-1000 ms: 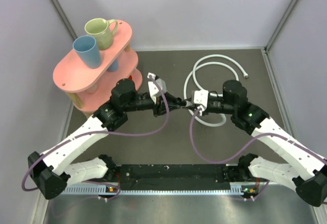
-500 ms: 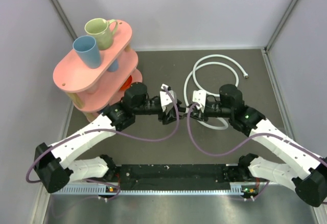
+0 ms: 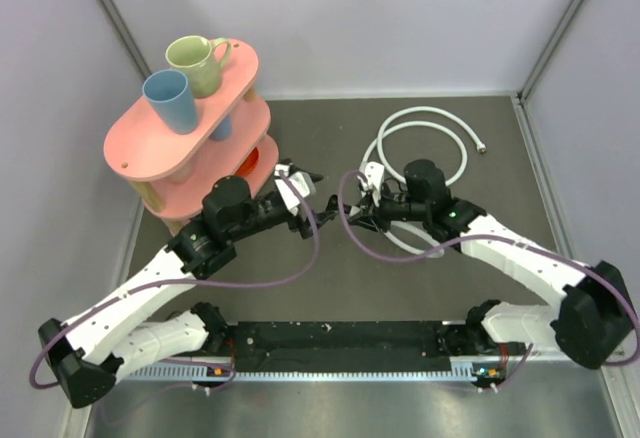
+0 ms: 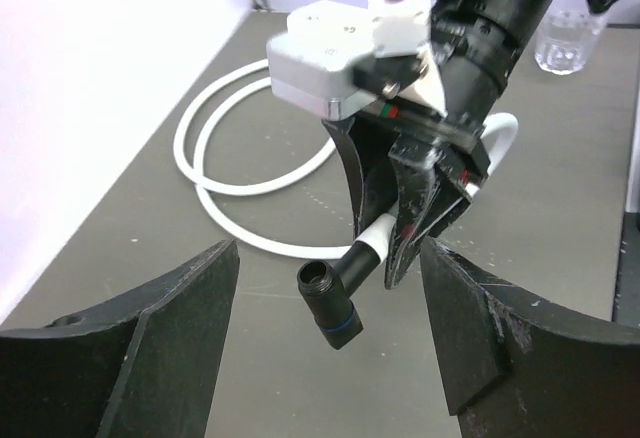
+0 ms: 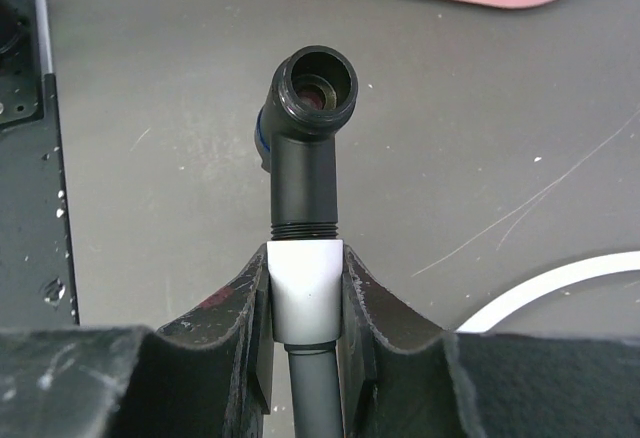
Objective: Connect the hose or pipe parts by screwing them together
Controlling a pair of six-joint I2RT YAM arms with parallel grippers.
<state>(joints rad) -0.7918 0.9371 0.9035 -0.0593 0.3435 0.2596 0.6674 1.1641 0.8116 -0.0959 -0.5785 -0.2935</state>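
Note:
The right gripper lowers the white end fitting to the bare tabletop below next and releases it there, since the black connector [image 5: 305,148] is already attached to it.
The white hose [image 3: 432,114] lies coiled at the back right of the table, one small end fitting [image 3: 482,148] lying free. My right gripper [image 5: 305,270] is shut on the hose's other white end fitting [image 5: 305,293]. The black connector [image 5: 305,148] sits on that fitting, threads showing at the joint, its open port toward the camera. In the left wrist view the connector [image 4: 333,303] hangs in the air in front of my left gripper [image 4: 330,348], whose jaws stand wide open and apart from it. In the top view the left gripper [image 3: 312,212] faces the right gripper [image 3: 360,214].
A pink three-tier rack [image 3: 140,148] stands at the back left, carrying a green mug [image 3: 195,61] and a blue cup [image 3: 170,100]. Purple cables [image 3: 250,280] loop from both wrists. Grey walls close in the table on three sides.
My left gripper has opened, let go of the connector and drawn back to the left. The right arm has moved left with the hose end and connector in its grip.

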